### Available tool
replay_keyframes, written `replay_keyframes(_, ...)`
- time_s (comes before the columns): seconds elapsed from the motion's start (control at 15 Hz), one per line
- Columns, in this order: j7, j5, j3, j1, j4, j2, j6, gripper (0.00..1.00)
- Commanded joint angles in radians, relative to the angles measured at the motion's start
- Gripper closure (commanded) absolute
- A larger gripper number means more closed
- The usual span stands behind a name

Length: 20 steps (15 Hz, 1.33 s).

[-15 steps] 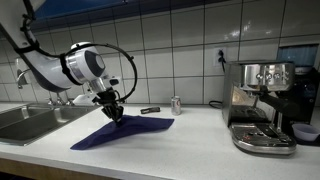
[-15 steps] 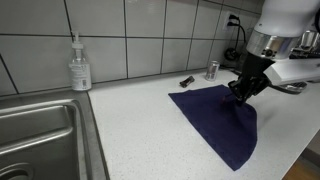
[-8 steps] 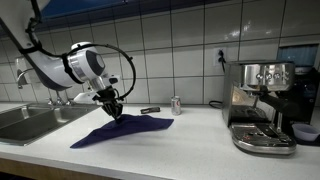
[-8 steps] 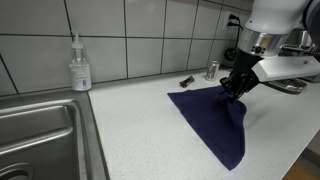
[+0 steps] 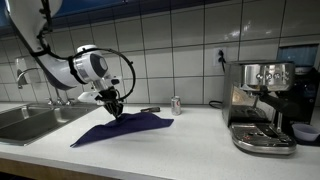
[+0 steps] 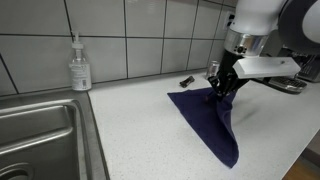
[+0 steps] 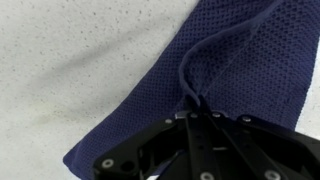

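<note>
I should next carry the pinched fold outward over the cloth's flat part [image 6: 190,101] toward the tiled wall and release it, since that part lies outward of my gripper.
A dark blue cloth [image 5: 125,128] [image 6: 205,118] [image 7: 240,70] lies on the white speckled counter [image 5: 190,140] [image 6: 130,130]. My gripper [image 5: 114,108] [image 6: 220,92] [image 7: 198,108] is shut on a pinched fold of the cloth and lifts that part off the counter. The rest of the cloth still trails on the surface. In the wrist view the fabric bunches into a ridge running up from between the closed fingers.
A steel sink [image 5: 25,118] [image 6: 40,135] is set in the counter, with a soap bottle [image 6: 80,66] behind it. An espresso machine [image 5: 262,105] stands at one end. A small can [image 5: 176,104] [image 6: 211,70] and a dark marker-like object [image 5: 150,110] [image 6: 186,80] lie near the tiled wall.
The gripper has shifted the pinched fold a little; the rest of the cloth lies much as before.
</note>
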Motion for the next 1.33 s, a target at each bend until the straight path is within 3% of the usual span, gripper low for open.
replay_keyframes(0.0, -0.031, 0.054, -0.007, 0.02, 0.07, 0.048, -0.044, 0.99)
replay_keyframes(1.27, -0.1, 0.182, -0.013, 0.076, 0.216, 0.157, -0.087, 0.99)
